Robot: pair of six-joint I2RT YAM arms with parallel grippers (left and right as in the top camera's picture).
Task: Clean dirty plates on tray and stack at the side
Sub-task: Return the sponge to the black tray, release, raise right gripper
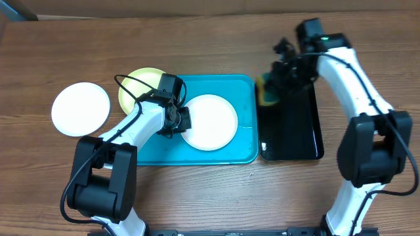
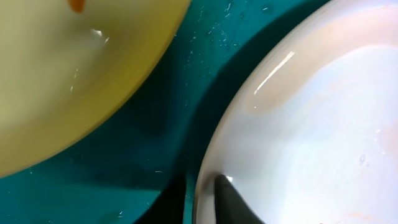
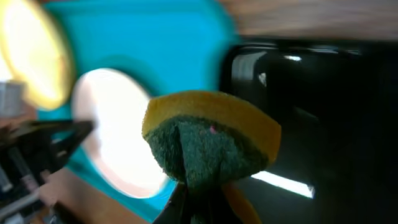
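I will move my right gripper to the right in the overhead view and down into the black tray's middle (image 3: 333, 140) to let go of the sponge (image 3: 208, 140), because the black tray's middle is empty.
The turquoise tray (image 1: 233, 141) lies mid-table. A white plate (image 1: 213, 121) lies on it, and a pale yellow-green plate (image 1: 134, 85) with an orange smear (image 2: 76, 5) overlaps its left end. A second white plate (image 1: 80, 108) lies on the wood at the left. My left gripper (image 1: 180, 121) is shut on the left rim of the tray's white plate (image 2: 298, 137), one finger under the rim and one inside. My right gripper (image 1: 279, 82) is shut on a yellow-and-green sponge (image 3: 208, 140), held above the black tray's far left corner.
A glossy black tray (image 1: 295, 128) lies right of the turquoise tray, touching it. Bare wood surrounds both trays. The left arm lies over the tray's left edge.
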